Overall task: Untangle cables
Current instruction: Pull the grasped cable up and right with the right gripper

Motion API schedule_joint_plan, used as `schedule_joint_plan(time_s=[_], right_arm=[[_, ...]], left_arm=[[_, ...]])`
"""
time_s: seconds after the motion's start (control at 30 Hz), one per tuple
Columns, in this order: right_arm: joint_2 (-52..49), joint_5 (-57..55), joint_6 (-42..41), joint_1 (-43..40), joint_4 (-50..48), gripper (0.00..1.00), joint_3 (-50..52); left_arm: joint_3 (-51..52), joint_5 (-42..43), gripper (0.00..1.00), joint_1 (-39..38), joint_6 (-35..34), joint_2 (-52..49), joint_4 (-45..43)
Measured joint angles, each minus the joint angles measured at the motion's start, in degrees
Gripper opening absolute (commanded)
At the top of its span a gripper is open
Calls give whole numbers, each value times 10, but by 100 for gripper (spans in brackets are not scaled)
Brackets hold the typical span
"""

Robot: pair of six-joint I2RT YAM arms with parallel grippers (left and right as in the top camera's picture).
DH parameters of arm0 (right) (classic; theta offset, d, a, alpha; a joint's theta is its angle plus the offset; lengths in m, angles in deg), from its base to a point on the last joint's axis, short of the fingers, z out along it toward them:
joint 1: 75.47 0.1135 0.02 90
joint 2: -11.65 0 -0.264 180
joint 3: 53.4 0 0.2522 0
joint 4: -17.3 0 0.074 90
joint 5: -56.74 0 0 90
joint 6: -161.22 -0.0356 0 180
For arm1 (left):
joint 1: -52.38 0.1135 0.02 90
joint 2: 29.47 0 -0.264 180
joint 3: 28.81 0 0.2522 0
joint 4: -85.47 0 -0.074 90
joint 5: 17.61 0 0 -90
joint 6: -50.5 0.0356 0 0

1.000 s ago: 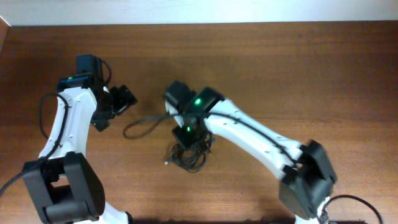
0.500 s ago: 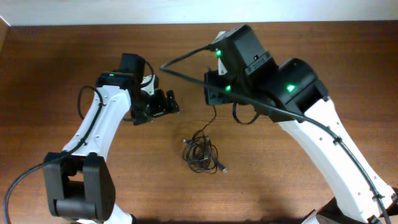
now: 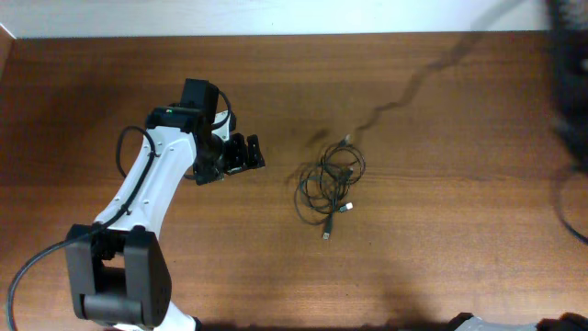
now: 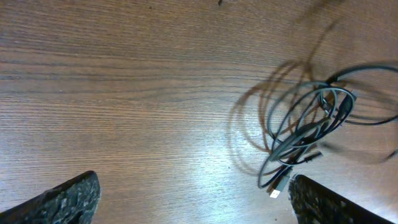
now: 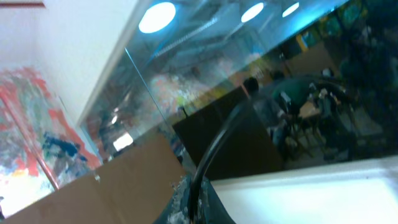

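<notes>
Next, I lower and tip my right gripper with the cable toward bare table to the right (image 3: 470,180) in the overhead view, since that part of the table is clear of the coil.
The cables lie as a small tangled black coil (image 3: 327,185) on the wooden table, with a plug end (image 3: 328,231) sticking out at the front. A blurred strand (image 3: 413,87) runs from the coil toward the top right. My left gripper (image 3: 252,154) stands open a short way left of the coil. In the left wrist view the coil (image 4: 309,129) and a USB plug (image 4: 276,192) lie just inside the right finger (image 4: 323,202), and the left gripper (image 4: 193,208) has only bare table between its fingers. My right gripper (image 5: 196,210) is shut on a thin black cable (image 5: 214,149) and points up at the room.
The right arm (image 3: 571,92) shows only as a dark blur at the right edge of the overhead view. The table's far edge (image 3: 294,35) meets a white wall. The left arm's base (image 3: 208,330) stands at the front left.
The right arm has swung up and off to the right with a cable strand in its grip. The coil has slid right and away from the front edge. The left arm has moved right, toward the coil.
</notes>
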Motion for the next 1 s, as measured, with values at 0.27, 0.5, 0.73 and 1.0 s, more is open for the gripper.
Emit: schedule_joint_plan(time_s=[0.27,0.5,0.73,1.0], right_arm=[[-67,-134,33,0,118,4,16],[-95,-560,80,0,103,4,26],[-64,-795,122,0,122,4,18],[-84,-827,85,-6,227,4,49]], left_arm=[[0,0,99,0,0,0,0],[0,0,99,0,0,0,0],[0,0,99,0,0,0,0],[0,0,99,0,0,0,0]])
